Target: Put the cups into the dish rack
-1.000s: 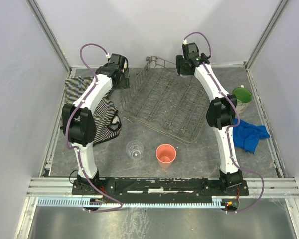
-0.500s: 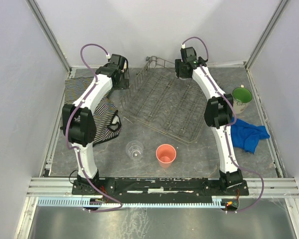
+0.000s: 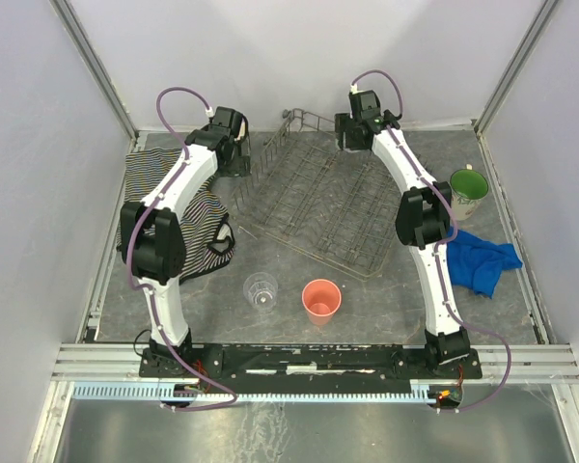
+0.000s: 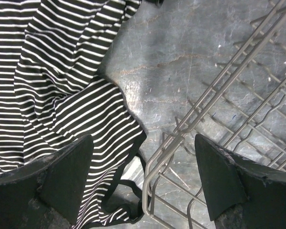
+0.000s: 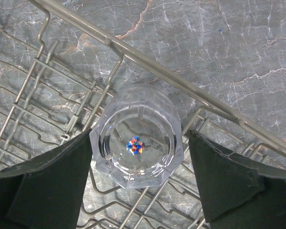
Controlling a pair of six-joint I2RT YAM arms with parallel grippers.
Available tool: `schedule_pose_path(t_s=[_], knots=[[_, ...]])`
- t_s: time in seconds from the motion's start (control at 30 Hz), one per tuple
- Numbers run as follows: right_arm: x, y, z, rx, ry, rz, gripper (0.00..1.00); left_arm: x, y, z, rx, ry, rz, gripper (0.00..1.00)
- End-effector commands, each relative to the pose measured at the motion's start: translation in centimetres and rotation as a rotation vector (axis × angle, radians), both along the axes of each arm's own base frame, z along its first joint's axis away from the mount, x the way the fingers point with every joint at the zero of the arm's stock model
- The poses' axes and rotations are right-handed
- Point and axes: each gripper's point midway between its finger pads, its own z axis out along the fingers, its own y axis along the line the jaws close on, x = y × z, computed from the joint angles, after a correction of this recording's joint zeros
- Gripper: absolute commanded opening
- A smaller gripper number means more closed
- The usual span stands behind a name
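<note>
Next, my left gripper moves back and down onto the clear glass's rim, on its side away from the salmon-pink tumbler (image 3: pixel 320 299), as that glass stands outside the rack.
The grey wire dish rack (image 3: pixel 304 253) lies mid-table. My right gripper (image 3: pixel 353 132) hovers over its far corner, open. In the right wrist view a clear faceted glass (image 5: pixel 138 143) stands in the rack (image 5: pixel 171 74) between my open right gripper's (image 5: pixel 139 135) fingers; the left finger is very close to it. Another clear glass (image 3: pixel 261 289) and the salmon-pink tumbler (image 3: pixel 320 299) stand on the table in front of the rack. The floral mug with green interior (image 3: pixel 468 191) stands at the right. My left gripper (image 3: pixel 234 154) is open and empty over the rack's left rim (image 4: pixel 181 129). The black mug is out of view.
A black-and-white striped cloth (image 3: pixel 145 178) lies at the left, touching the rack's corner (image 4: pixel 62 95). A blue cloth (image 3: pixel 484 262) lies at the right, in front of the floral mug. Grey walls enclose the table on three sides.
My right gripper has shifted a little left and down over the rack's far corner. The left arm and the cups on the table have not moved.
</note>
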Motion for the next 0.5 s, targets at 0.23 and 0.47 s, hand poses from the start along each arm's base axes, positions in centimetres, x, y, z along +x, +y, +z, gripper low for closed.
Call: schedule_pose_path(t_s=[0.23, 0.47], knots=[[0.6, 0.9, 4.4, 0.035, -0.109, 0.033, 0.92, -6.2, 0.6, 5.9, -0.095, -0.066, 0.079, 0.95], [-1.5, 0.3, 7.9, 0.053, -0.129, 0.023, 0.94, -13.3, -2.8, 5.5, -0.124, 0.038, 0.014, 0.92]])
